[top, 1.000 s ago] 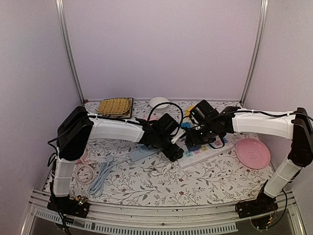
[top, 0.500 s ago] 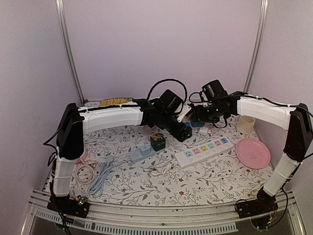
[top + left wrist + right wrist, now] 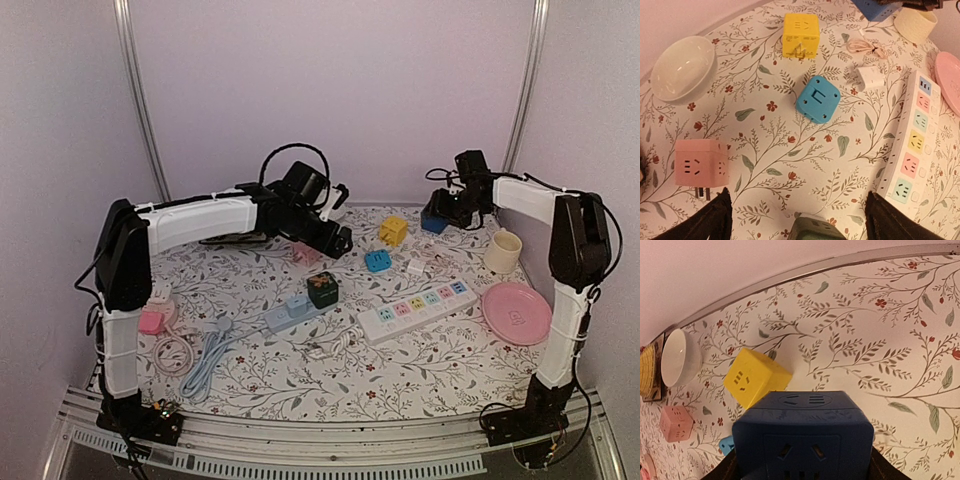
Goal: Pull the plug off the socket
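Observation:
My right gripper moves down with a turn next, shifting toward the cream cup, onto the patterned table to the right of the yellow cube, because that spot is clear.
The plug is a dark blue cube held off the table at the back right, with my right gripper shut on its sides; it also shows in the top view. The socket, a white power strip with coloured outlets, lies flat at centre right with nothing plugged in, also seen as the strip from the left wrist. My left gripper hovers high at the back centre, open, its fingers wide apart and empty above a dark green cube.
Loose cubes lie about: yellow, light blue, pink, dark green. A white charger, cream cup, pink plate, white bowl, a blue-grey strip and coiled cables are there too.
Both arms rose from the power strip and drew apart toward the back. The right gripper carried the dark blue cube off to the back right; the left swung back and left.

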Robot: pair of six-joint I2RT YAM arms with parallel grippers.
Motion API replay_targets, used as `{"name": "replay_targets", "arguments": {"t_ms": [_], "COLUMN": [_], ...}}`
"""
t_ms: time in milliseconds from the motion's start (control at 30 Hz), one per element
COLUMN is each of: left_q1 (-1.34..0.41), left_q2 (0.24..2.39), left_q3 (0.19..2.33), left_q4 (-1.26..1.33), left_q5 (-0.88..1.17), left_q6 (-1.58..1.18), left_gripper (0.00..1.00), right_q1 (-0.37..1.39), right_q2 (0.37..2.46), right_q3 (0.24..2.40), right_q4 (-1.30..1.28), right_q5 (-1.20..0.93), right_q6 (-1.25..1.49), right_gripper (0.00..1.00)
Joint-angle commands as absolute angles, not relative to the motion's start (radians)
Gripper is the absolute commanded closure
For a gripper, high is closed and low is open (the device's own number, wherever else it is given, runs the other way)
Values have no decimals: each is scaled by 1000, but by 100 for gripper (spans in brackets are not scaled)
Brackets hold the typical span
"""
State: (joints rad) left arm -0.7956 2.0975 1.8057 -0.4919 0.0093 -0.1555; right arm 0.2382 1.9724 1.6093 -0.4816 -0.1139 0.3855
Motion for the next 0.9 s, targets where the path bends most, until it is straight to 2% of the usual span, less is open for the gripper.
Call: {"name": "replay_targets", "arguments": {"t_ms": [0, 167, 367, 433, 533, 667, 867], "left_q1": [-757, -714, -678, -669, -658, -651, -650], "left_q2": [2015, 1989, 1985, 1988, 1995, 2005, 2007], "left_q3": [1738, 1685, 1664, 1667, 1670, 1672, 1674], "left_q4": [-475, -463, -456, -456, -453, -449, -446], "left_q5": [0, 4, 16, 23, 32, 47, 59], "left_q6": [-194, -216, -214, -208, -202, -193, -189], "left_gripper": [8, 8, 8, 7, 8, 8, 8], "right_q1": [141, 67, 38, 35, 36, 36, 37], "right_q2": [2073, 2196, 2266, 2267, 2256, 2231, 2180], "right_q3": [1709, 1796, 1825, 1824, 1821, 1822, 1819], "right_q4": [-441, -443, -444, -448, -463, -498, -561], "right_q5": [-238, -327, -374, -377, -359, -303, -209], "right_q6": [423, 464, 484, 485, 480, 463, 420], "right_gripper": [74, 71, 64, 56, 37, 19, 13]}}
